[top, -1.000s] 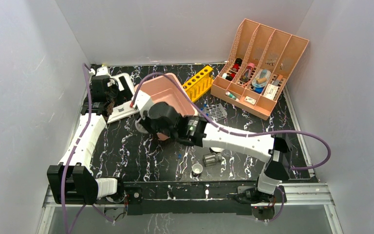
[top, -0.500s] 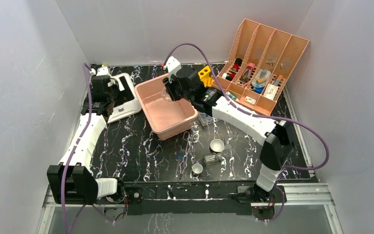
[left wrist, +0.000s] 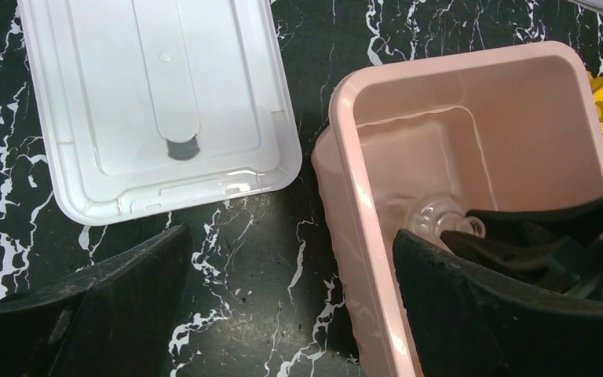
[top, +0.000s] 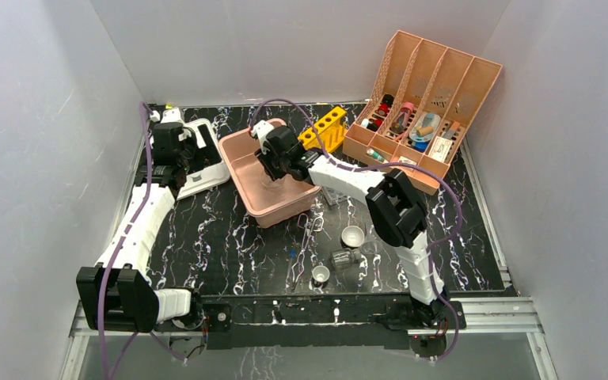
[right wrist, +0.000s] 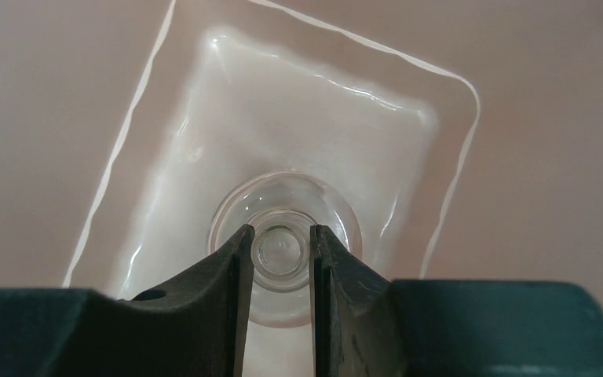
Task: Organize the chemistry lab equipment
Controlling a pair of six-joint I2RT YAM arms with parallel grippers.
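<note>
My right gripper moves outward next and releases the flask (right wrist: 283, 196) upright on the bare bottom of the tub near its far side (right wrist: 310, 140), which lies outward of it.
My right gripper (right wrist: 281, 234) is shut on the neck of the clear round glass flask (right wrist: 283, 196), held upright low inside the pink tub (top: 241, 170). The left wrist view shows the flask (left wrist: 437, 216) near the tub's floor, with the right fingers (left wrist: 534, 243) on it. My left gripper (left wrist: 290, 267) hangs open over bare table beside the tub's rim (left wrist: 345, 157), holding nothing. On the table in front lie wire tongs (top: 305, 245), a white dish (top: 353, 235), a small beaker (top: 343, 258) and another small dish (top: 321, 275).
A white lid (left wrist: 149, 102) lies left of the tub. A yellow tube rack (top: 323, 131) stands behind the tub, and a clear rack (top: 334, 191) sits on its right. The peach organizer (top: 423, 103) fills the back right corner.
My right arm swung from the tub's near side to above the tub with the flask, then came down inside it. The left arm has stayed put.
</note>
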